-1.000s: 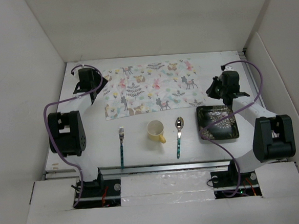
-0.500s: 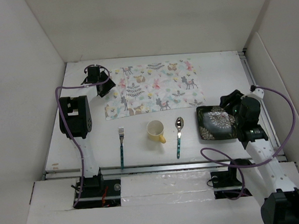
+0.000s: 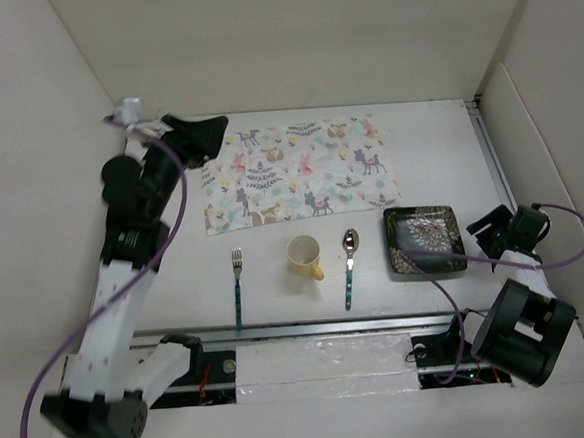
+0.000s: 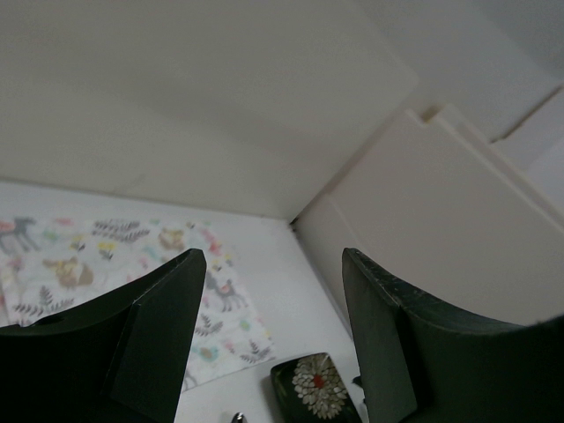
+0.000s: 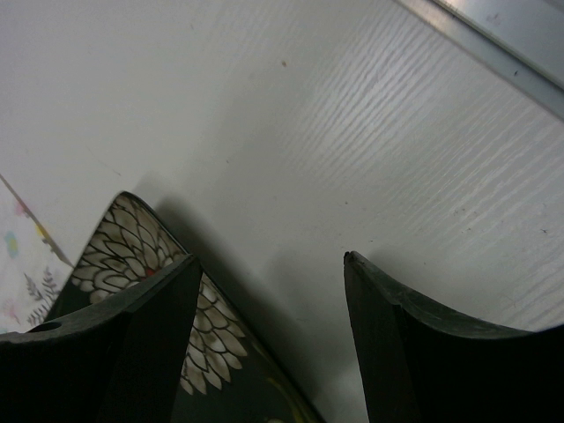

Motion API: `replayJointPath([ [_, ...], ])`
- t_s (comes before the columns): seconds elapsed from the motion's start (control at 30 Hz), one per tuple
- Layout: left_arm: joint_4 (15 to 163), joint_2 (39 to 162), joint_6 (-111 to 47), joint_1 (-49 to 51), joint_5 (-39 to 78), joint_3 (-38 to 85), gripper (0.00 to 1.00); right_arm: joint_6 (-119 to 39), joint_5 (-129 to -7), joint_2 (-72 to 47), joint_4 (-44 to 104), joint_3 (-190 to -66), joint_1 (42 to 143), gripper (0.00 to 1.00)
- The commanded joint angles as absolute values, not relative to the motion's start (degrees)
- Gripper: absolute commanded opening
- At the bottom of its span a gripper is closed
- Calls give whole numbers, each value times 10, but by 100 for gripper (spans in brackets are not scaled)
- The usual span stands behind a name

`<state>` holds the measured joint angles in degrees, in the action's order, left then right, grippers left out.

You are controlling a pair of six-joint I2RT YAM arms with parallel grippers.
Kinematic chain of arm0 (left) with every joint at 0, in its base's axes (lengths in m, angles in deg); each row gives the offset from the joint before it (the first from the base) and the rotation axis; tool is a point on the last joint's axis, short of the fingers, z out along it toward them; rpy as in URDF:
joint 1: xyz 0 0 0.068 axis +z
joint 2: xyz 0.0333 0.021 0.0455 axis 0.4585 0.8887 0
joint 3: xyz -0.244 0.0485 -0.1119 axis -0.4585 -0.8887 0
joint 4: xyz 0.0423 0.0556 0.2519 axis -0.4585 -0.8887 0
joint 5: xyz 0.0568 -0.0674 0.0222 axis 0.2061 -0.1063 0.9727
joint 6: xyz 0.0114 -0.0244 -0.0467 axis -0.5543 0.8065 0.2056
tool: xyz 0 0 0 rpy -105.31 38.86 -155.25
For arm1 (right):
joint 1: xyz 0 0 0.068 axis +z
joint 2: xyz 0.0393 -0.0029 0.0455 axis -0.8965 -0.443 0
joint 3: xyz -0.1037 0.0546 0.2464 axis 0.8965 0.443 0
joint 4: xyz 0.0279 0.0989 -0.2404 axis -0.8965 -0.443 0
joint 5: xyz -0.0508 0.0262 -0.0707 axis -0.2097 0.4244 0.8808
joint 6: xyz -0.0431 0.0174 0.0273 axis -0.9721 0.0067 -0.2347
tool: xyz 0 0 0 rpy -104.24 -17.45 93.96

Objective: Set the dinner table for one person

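Observation:
Next, my right gripper shifts to the left in the top view, onto the near rim of the plate.
On the white dinner table a pastel animal-print placemat lies flat at the back. In front of it, from left to right, are a fork, a yellow cup, a spoon and a dark square flower-pattern plate. My left gripper is raised above the placemat's far left corner, open and empty. Its wrist view looks across at the white walls, with the placemat and plate low in the picture. My right gripper sits low just right of the plate, open with only bare table between its fingers.
White walls enclose the table on the left, back and right. A metal rail runs along the near edge in front of the arm bases. The right arm's purple cable loops near the right wall.
The left arm has lifted off the placemat's left edge. The right gripper left the placemat's right edge, passed over the plate, came down to its right, and opened.

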<state>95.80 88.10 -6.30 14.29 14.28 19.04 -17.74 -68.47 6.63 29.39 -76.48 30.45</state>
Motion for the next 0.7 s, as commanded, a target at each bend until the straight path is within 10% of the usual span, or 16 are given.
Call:
replayJointPath([
  [0.0, 988, 785, -38, 156, 88, 88, 61, -214, -808, -8, 328, -786, 290, 72],
  [0.33, 928, 668, -106, 115, 80, 40, 60, -253, -929, -84, 342, -762, 282, 73],
  [0.67, 916, 662, -118, 115, 78, 46, 60, -228, -957, -53, 335, -727, 282, 52],
])
